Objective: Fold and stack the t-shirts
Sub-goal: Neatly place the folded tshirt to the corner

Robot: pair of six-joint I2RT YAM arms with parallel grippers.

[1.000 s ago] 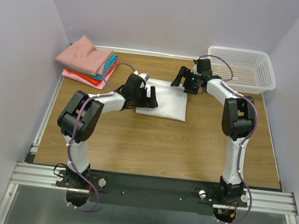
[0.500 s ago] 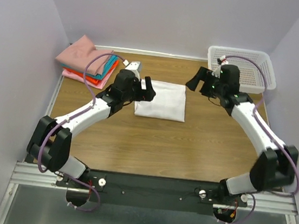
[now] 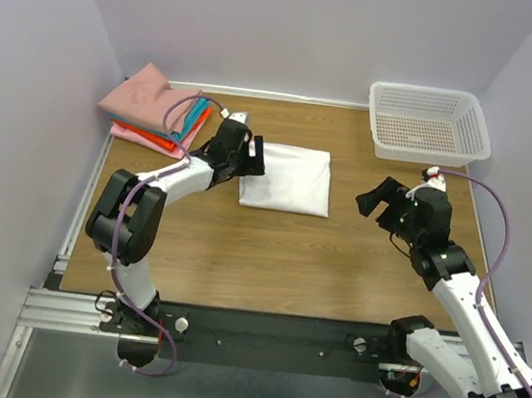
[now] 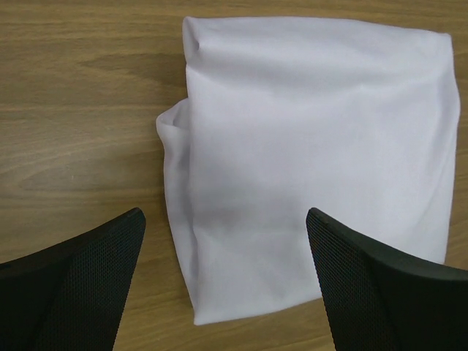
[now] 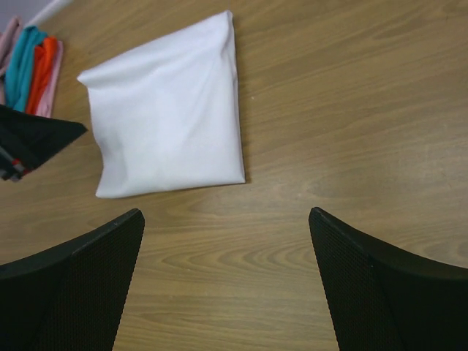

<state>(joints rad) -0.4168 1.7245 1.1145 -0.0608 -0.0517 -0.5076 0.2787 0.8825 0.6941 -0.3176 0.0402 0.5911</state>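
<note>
The left gripper moves down onto the white t-shirt's edge by the stack next, since its open fingers are already on either side of that edge.
A folded white t-shirt lies flat in the middle of the wooden table; it also shows in the left wrist view and in the right wrist view. A stack of folded t-shirts, dusty pink on top with teal, orange-red and light pink below, sits at the back left. My left gripper is open and empty, just above the white shirt's left edge. My right gripper is open and empty, over bare table well right of the shirt.
A white perforated basket stands at the back right corner. Purple walls close in the table on three sides. The left arm's purple cable loops near the stack.
My right arm has pulled back from the shirt's far right corner toward the near right. My left arm has drawn in, its gripper staying at the shirt's left edge.
</note>
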